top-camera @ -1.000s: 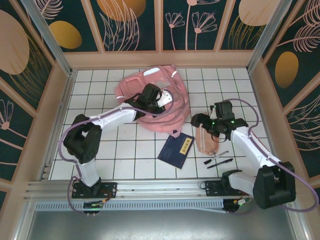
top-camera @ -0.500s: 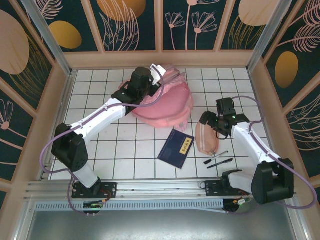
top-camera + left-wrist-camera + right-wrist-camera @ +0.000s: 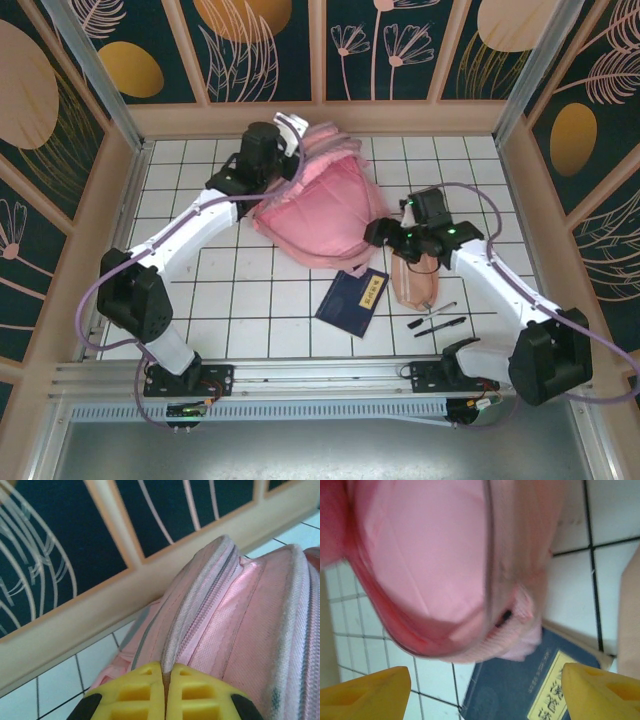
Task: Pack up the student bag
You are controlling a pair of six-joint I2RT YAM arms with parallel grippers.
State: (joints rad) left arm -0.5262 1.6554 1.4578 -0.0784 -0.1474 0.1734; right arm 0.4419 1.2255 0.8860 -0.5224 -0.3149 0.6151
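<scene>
My left gripper is holding the bag's top zip edge. Next it will lower the zip edge toward the bag's opening [image 3: 325, 208], then release it.
The student bag [image 3: 322, 213] is a large pink backpack on the white tiled table, its top raised toward the back wall. My left gripper [image 3: 294, 138] is shut on the bag's top zip edge; in the left wrist view the yellow fingers [image 3: 200, 692] pinch the grey zip seam of the bag [image 3: 240, 610]. My right gripper [image 3: 377, 236] stands open at the bag's lower right edge. In the right wrist view its fingertips [image 3: 365, 692] are wide apart over the bag's rim [image 3: 420, 555] and the notebook, holding nothing.
A dark blue notebook [image 3: 352, 300] [image 3: 520, 695] lies in front of the bag. A peach-pink pouch [image 3: 414, 283] lies under the right arm, with two pens [image 3: 438, 324] nearby. Wooden walls ring the table; the back wall [image 3: 75, 625] is close behind the bag.
My left gripper has lifted the bag's top edge up and back toward the wall, spreading the bag. The right gripper has swung left from the pouch to the bag's lower edge.
</scene>
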